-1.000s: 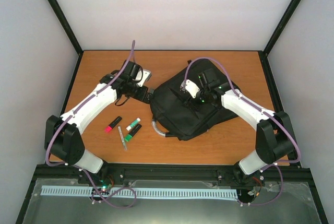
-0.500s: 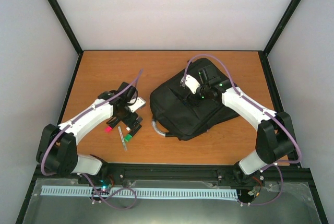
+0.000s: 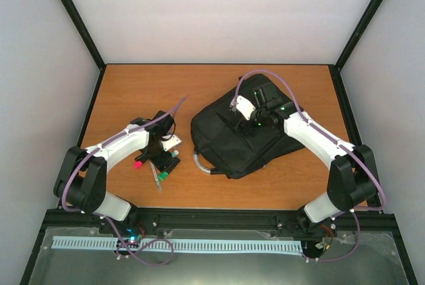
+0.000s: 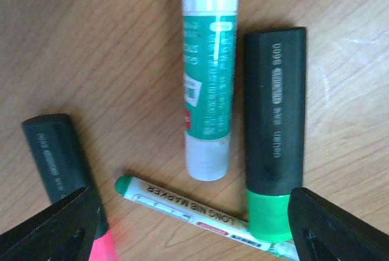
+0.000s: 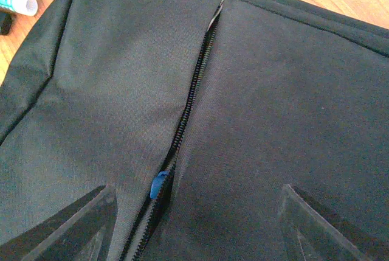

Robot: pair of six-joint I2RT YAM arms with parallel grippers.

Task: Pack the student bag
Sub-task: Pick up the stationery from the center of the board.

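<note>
The left gripper shifts to the left in the top view next and comes down around the highlighter's pink cap [image 4: 103,249], since the pink-capped highlighter [image 4: 59,163] lies that way.
The student bag [image 3: 229,144], a large black backpack, lies right of centre on the table. Its zipper [image 5: 193,93] is partly parted, and a small blue thing [image 5: 158,184] shows in the gap. My right gripper [image 5: 196,230] hovers open just above the fabric, straddling the zipper [image 3: 246,127]. My left gripper [image 4: 194,230] hangs open low over a cluster of pens [image 3: 161,159]. Below it lie a glue stick [image 4: 208,78], a black highlighter with a green cap [image 4: 273,121], a thin green-tipped marker [image 4: 188,209] and a pink-capped highlighter [image 4: 59,163]. Nothing is held.
The bag's grey loop handle [image 3: 200,164] sticks out toward the pens. The pink-capped highlighter [image 3: 139,163] and the thin marker [image 3: 157,181] lie just left of and below the left gripper. Black frame posts border the table.
The left arm has swung from the bag's left edge toward me and now sits over the pens, jaws a little narrower. The right gripper has stayed open above the bag.
</note>
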